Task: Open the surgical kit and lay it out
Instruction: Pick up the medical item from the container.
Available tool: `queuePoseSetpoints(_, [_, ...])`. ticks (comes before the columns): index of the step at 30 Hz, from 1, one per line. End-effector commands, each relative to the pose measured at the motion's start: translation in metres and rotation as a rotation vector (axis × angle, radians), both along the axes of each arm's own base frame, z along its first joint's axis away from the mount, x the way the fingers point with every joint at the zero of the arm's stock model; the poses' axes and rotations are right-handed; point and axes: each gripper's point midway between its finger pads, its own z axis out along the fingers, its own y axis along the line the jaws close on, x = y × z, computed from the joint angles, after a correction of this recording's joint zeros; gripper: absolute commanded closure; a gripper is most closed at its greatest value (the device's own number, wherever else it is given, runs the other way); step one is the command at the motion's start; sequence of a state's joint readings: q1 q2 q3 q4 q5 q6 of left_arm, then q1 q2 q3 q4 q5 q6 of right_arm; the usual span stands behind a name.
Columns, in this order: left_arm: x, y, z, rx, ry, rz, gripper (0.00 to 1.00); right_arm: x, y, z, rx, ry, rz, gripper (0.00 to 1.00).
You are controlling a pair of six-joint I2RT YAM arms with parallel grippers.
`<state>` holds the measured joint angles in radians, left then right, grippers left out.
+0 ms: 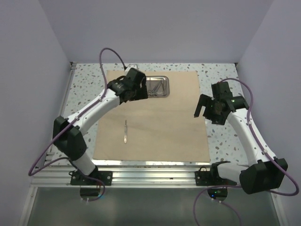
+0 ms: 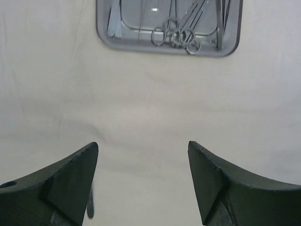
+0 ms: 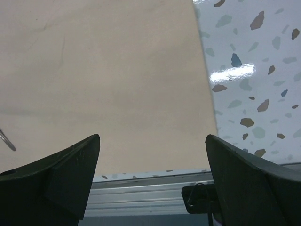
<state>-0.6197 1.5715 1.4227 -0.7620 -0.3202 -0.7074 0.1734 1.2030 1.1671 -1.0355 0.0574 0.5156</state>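
Note:
My left gripper has the thin silver tweezers in the tray (image 2: 141,21) lined up with the gap between its fingers, so I will move it outward and down onto them.
The tan cloth (image 1: 155,122) lies spread flat on the table. The small steel tray (image 1: 157,87) sits at its far edge and holds several thin instruments, among them ring-handled scissors (image 2: 176,36). The tray also shows in the left wrist view (image 2: 169,23). A scalpel (image 1: 125,132) lies alone on the cloth at near left. My left gripper (image 1: 140,94) is open and empty above the cloth, just left of and before the tray; it also shows in the left wrist view (image 2: 143,155). My right gripper (image 1: 203,112) is open and empty over the cloth's right edge; it also shows in the right wrist view (image 3: 153,141).
Speckled white tabletop (image 1: 221,80) borders the cloth on all sides. An aluminium rail (image 1: 150,167) runs along the near edge, with both arm bases on it. Grey walls enclose the table at left, back and right.

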Motion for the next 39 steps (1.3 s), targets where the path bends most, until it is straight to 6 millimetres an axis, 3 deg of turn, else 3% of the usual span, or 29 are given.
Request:
queuePoseSetpoints(1, [0.047, -0.002, -0.014, 0.135, 0.0, -0.004, 0.2, -0.003, 0.014, 0.001, 0.059, 0.016, 0.04, 0.02])
queuePoseSetpoints(2, [0.059, -0.001, -0.019, 0.14, 0.007, 0.007, 0.21, -0.003, 0.013, 0.003, 0.057, 0.013, 0.042, 0.02])
queuePoseSetpoints(3, [0.071, -0.003, -0.038, 0.163, 0.034, 0.005, 0.21, -0.002, 0.011, 0.006, 0.053, 0.001, 0.036, 0.02])
queuePoseSetpoints(5, [0.102, -0.011, -0.038, 0.11, -0.005, 0.003, 0.24, -0.001, 0.008, 0.01, 0.039, -0.017, 0.029, 0.02])
queuePoseSetpoints(6, [0.115, -0.017, -0.056, 0.097, 0.012, -0.018, 0.25, -0.001, 0.004, 0.012, 0.019, -0.016, 0.017, 0.02])
queuePoseSetpoints(7, [0.132, -0.021, -0.047, 0.074, -0.019, -0.019, 0.27, -0.006, 0.002, 0.017, 0.01, -0.005, 0.017, 0.02])
queuePoseSetpoints(10, [0.172, -0.022, -0.057, 0.083, -0.03, -0.02, 0.29, -0.012, -0.006, 0.019, -0.027, 0.002, 0.005, 0.02])
queuePoseSetpoints(11, [0.184, -0.019, -0.079, 0.099, -0.002, -0.014, 0.3, -0.014, -0.007, 0.018, -0.034, 0.008, 0.002, 0.02])
queuePoseSetpoints(12, [0.192, -0.019, -0.08, 0.103, -0.008, -0.024, 0.3, -0.016, -0.008, 0.017, -0.038, 0.015, -0.003, 0.02])
queuePoseSetpoints(13, [0.205, -0.022, -0.067, 0.081, -0.045, -0.026, 0.3, -0.019, -0.01, 0.016, -0.046, 0.03, -0.011, 0.02])
queuePoseSetpoints(15, [0.22, -0.02, -0.075, 0.07, -0.059, -0.026, 0.3, -0.022, -0.011, 0.014, -0.052, 0.043, -0.017, 0.02])
queuePoseSetpoints(21, [0.235, -0.01, -0.092, 0.035, -0.071, -0.012, 0.3, -0.024, -0.018, 0.01, -0.088, 0.072, -0.035, 0.02])
queuePoseSetpoints(27, [0.243, -0.017, -0.109, 0.023, -0.063, -0.059, 0.31, -0.02, -0.019, 0.005, -0.099, 0.093, -0.045, 0.02])
queuePoseSetpoints(39, [0.24, 0.003, -0.142, 0.061, -0.001, -0.005, 0.34, -0.017, -0.021, -0.003, -0.12, 0.122, -0.041, 0.02])
